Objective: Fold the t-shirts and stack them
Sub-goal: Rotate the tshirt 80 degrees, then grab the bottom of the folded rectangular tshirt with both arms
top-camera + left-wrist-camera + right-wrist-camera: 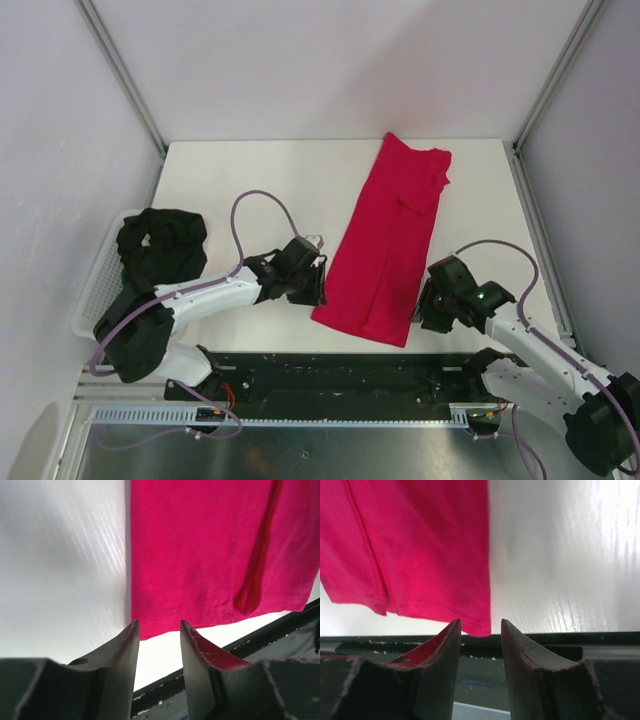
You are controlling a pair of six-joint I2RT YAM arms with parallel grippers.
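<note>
The folded red t-shirt's near corner lies just beyond my open fingers. My right gripper moves down and over onto that corner's edge next.
A crimson-red t-shirt lies on the white table, folded lengthwise into a long narrow strip that runs from the far middle toward the near edge. My left gripper is at the strip's near left corner. It stands open, and the red hem lies just beyond its tips, outside the jaws. My right gripper is at the near right corner, also open and empty. The shirt's corner lies just ahead of it. A black t-shirt is bunched in the basket on the left.
A white lattice basket hangs off the table's left side. The table's near edge and a dark metal rail run just behind both grippers. Bare tabletop lies left of the red strip. Frame posts stand at the far corners.
</note>
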